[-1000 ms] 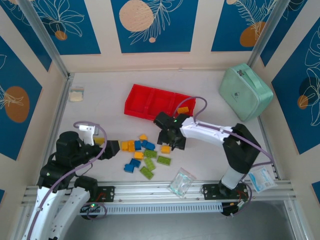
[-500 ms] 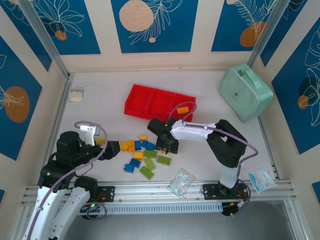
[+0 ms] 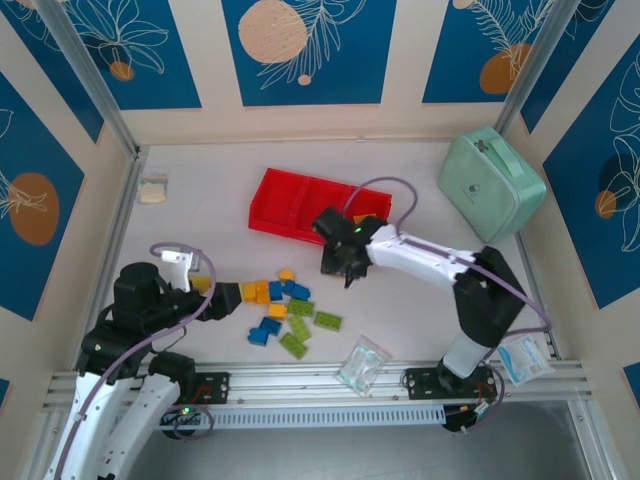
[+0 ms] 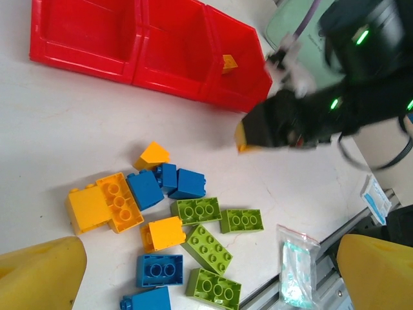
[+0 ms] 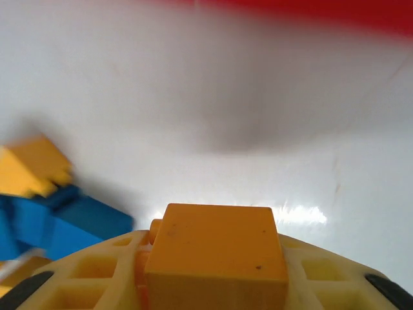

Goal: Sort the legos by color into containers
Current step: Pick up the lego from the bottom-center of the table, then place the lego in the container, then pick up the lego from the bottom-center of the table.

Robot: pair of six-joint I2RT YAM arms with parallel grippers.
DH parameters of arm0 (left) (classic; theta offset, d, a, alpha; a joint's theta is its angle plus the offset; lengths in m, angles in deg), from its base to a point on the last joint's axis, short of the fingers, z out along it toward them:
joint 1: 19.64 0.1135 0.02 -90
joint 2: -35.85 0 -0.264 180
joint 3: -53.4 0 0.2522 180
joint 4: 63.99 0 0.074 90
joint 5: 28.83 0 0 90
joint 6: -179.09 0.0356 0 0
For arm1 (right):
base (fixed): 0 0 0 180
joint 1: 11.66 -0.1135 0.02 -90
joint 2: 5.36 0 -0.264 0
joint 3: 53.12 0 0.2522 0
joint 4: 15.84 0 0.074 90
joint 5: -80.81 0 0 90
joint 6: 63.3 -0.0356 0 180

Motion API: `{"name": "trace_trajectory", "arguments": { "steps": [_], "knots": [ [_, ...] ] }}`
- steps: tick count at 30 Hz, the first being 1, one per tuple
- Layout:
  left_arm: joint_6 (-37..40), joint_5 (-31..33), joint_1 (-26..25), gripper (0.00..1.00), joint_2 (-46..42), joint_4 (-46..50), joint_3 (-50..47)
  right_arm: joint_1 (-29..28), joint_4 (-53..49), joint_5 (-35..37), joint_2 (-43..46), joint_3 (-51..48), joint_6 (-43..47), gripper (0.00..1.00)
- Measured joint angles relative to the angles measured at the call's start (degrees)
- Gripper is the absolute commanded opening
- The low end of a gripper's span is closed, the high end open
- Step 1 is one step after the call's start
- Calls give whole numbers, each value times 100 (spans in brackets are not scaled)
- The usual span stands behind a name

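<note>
I will next move my right gripper outward across the tray's near side and let go of this matching brick inside the tray's section holding a yellow-orange brick (image 3: pixel 369 204).
The red tray (image 3: pixel 290 205) with three containers side by side lies at the back middle; a yellow-orange brick (image 4: pixel 229 62) rests in its right compartment. Several loose legos (image 3: pixel 285 305) in yellow-orange, blue (image 4: pixel 145 188) and lime green (image 4: pixel 197 210) are scattered in front of it. My right gripper (image 3: pixel 341 262) hovers between the pile and the tray, shut on a yellow-orange brick (image 5: pixel 218 242) that sits between its pale fingers (image 5: pixel 97 271). My left gripper (image 3: pixel 228 297) stands open at the pile's left edge, nothing between its yellow fingers (image 4: pixel 42 274).
A mint-green zipped case (image 3: pixel 492 183) lies at the back right. A clear bag (image 3: pixel 363 364) rests on the front edge near the rail, another packet (image 3: pixel 523 356) at the front right. A small white packet (image 3: pixel 153 189) lies at the far left.
My right gripper closed on a yellow-orange brick at the pile, then rose and moved back toward the tray with it. The left arm has stayed put.
</note>
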Motion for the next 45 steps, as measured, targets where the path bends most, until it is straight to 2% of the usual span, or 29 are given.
{"name": "trace_trajectory", "arguments": {
  "steps": [3,6,9,13,18,24,31,35,40,45],
  "knots": [
    [2,-37,0,99,0,-17,-2,688,221,-24,229,328,581,33],
    [2,-63,0,99,0,-35,-2,1327,431,-175,87,688,1086,33],
    [2,-68,0,99,0,-55,-2,1832,498,-321,-422,1226,1491,33],
    [2,-70,0,99,0,-66,-2,2138,540,-498,-1211,1829,1843,34],
    [2,-68,0,99,0,-74,-2,2166,540,-651,-1775,2024,2020,38],
    [2,-61,0,99,0,-90,-2,2166,634,-800,-1856,2009,2035,45],
    [0,-59,0,99,0,-90,-2,2166,710,-885,-1718,1786,1971,69],
    [0,-44,0,99,-2,-90,-2,2149,597,-955,-1377,1727,1899,78],
    [-4,205,0,99,2,-81,-2,2017,411,-1023,-658,1727,1904,80],
    [-2,249,0,99,11,-83,-2,1554,275,-1137,299,1558,2361,81]
  ]
}}
